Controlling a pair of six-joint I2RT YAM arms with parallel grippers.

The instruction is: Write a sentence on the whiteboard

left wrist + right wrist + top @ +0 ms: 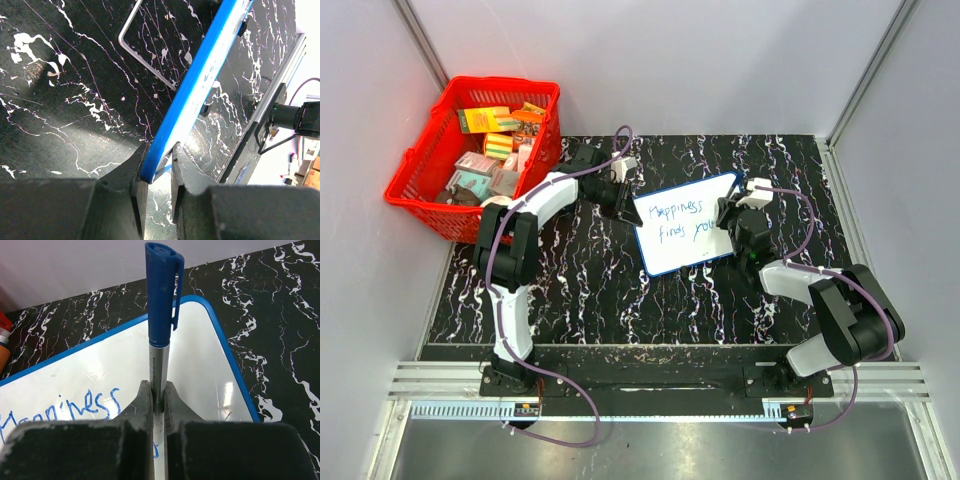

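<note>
To the right in the top view and down, I will bring my right gripper to the tabletop beside the whiteboard, releasing the marker [161,305] since that spot is bare.
The whiteboard [670,245], white with a thin blue rim, stands askew in the middle of the black marble table. The sentence [682,220] runs in blue handwriting over two lines, "Happiness finds you". My left gripper [620,197] is at the board's left edge; in the left wrist view its jaws [159,152] are shut on the blue rim of the whiteboard [200,75]. At the board's right edge, my right gripper [730,215] [158,387] is shut on a silver marker [161,305] with a blue cap on its far end. The marker's tip is hidden under the fingers. Part of the sentence [85,405] shows on the whiteboard [200,365].
A red basket [420,165] holding several small boxes stands at the back left corner. A bent metal wire [145,60] props the board from behind as its stand. Grey walls close in the sides and back. An aluminium rail [660,380] runs along the near edge.
</note>
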